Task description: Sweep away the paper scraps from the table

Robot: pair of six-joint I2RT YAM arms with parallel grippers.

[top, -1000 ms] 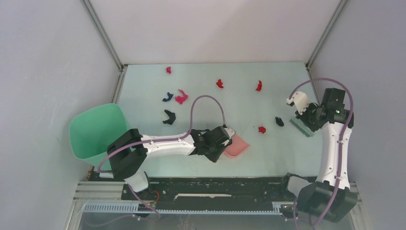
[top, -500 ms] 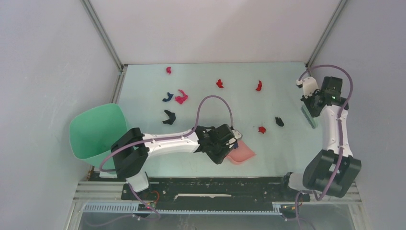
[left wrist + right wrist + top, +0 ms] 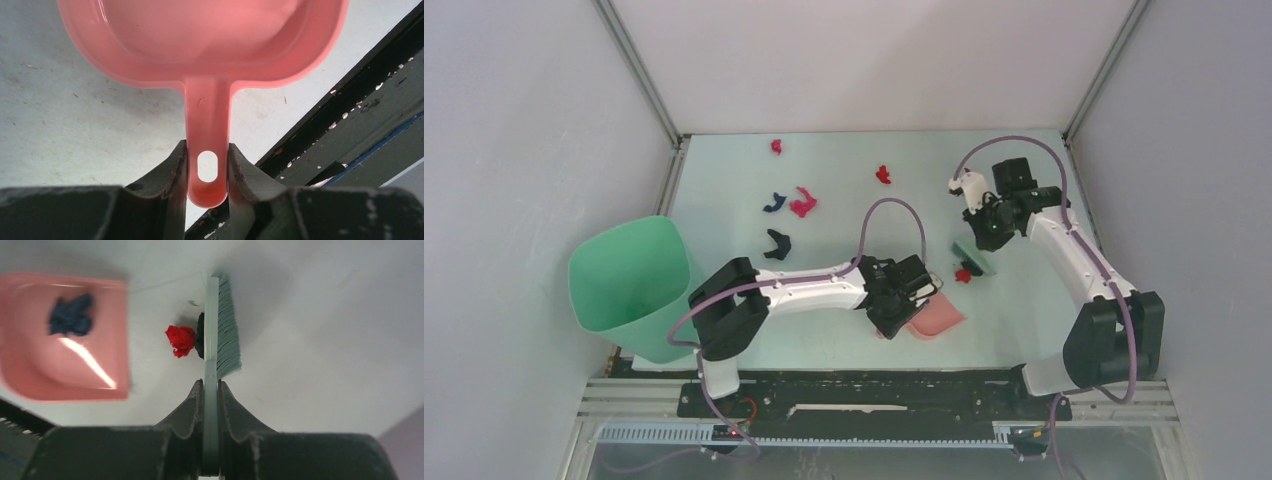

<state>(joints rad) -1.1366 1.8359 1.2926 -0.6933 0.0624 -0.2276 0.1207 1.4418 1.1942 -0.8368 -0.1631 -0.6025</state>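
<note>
I should next keep my left gripper low and almost still on the pink dustpan's handle (image 3: 208, 168), then open its fingers there.
My left gripper (image 3: 911, 301) is shut on the handle (image 3: 207, 150) of the pink dustpan (image 3: 936, 318), which rests on the mint table (image 3: 724, 165) near the front. My right gripper (image 3: 980, 237) is shut on the green brush (image 3: 973, 258); its bristles (image 3: 227, 325) touch a black scrap (image 3: 200, 335) beside a red scrap (image 3: 181, 340), just right of the dustpan (image 3: 65, 355). A dark blue scrap (image 3: 71, 315) lies in the pan. Other scraps lie farther back: red (image 3: 776, 146), red (image 3: 883, 174), dark blue (image 3: 773, 203), magenta (image 3: 803, 203), black (image 3: 776, 243).
A green round bin (image 3: 629, 285) stands off the table's left front corner. A black rail (image 3: 874, 385) runs along the front edge, also in the left wrist view (image 3: 350, 115). Grey walls enclose the back and sides.
My right arm swung left from the right edge with the brush, pushing the black scrap up to the red scrap. My left arm carried the dustpan a little to the right.
</note>
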